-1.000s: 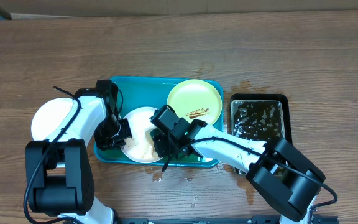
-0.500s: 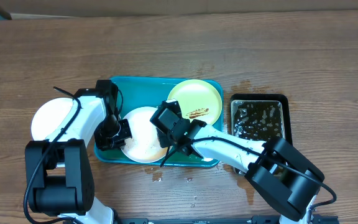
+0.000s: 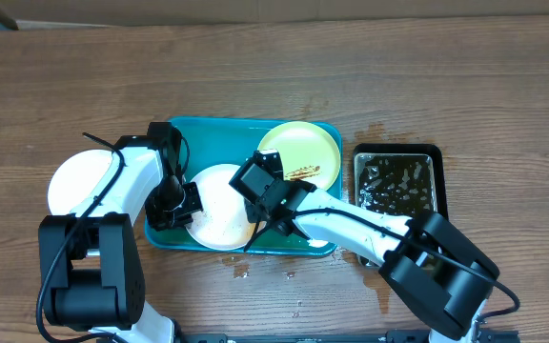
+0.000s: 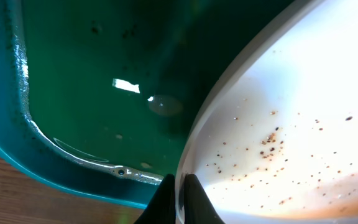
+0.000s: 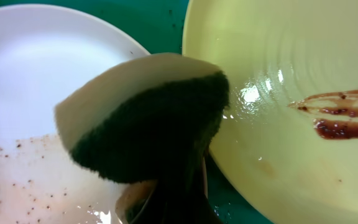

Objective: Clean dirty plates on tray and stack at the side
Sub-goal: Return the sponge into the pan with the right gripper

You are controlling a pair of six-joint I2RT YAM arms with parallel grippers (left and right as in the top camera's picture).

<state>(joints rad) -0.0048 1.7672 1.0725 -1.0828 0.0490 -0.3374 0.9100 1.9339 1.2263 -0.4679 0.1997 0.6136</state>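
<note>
Next, the left gripper rises, moves to the left in the overhead view and lowers to release its plate atop the second white plate (image 3: pixel 77 181), which already lies aside.
The teal tray (image 3: pixel 217 129) holds a white plate (image 3: pixel 213 208) and a pale green plate (image 3: pixel 303 148) with a brown smear (image 5: pixel 340 118). A second white plate (image 3: pixel 74 181) lies on the table left of the tray. My left gripper (image 3: pixel 183 204) is shut on the left rim of the white plate in the tray; the left wrist view shows its fingers (image 4: pixel 180 190) pinching the speckled plate (image 4: pixel 291 124). My right gripper (image 5: pixel 173 199) is shut on a sponge (image 5: pixel 148 118) with a dark scrub face, over the gap between the white plate (image 5: pixel 36 74) and the green plate (image 5: pixel 291 93).
A black pan of dark liquid (image 3: pixel 396 181) stands right of the tray. Small wet spots (image 3: pixel 246 272) lie on the wood in front of the tray. The tray floor (image 4: pixel 92 81) is wet with specks.
My right gripper has carried the sponge from the near part of the white plate toward the green plate. The left gripper has stayed on the rim.
</note>
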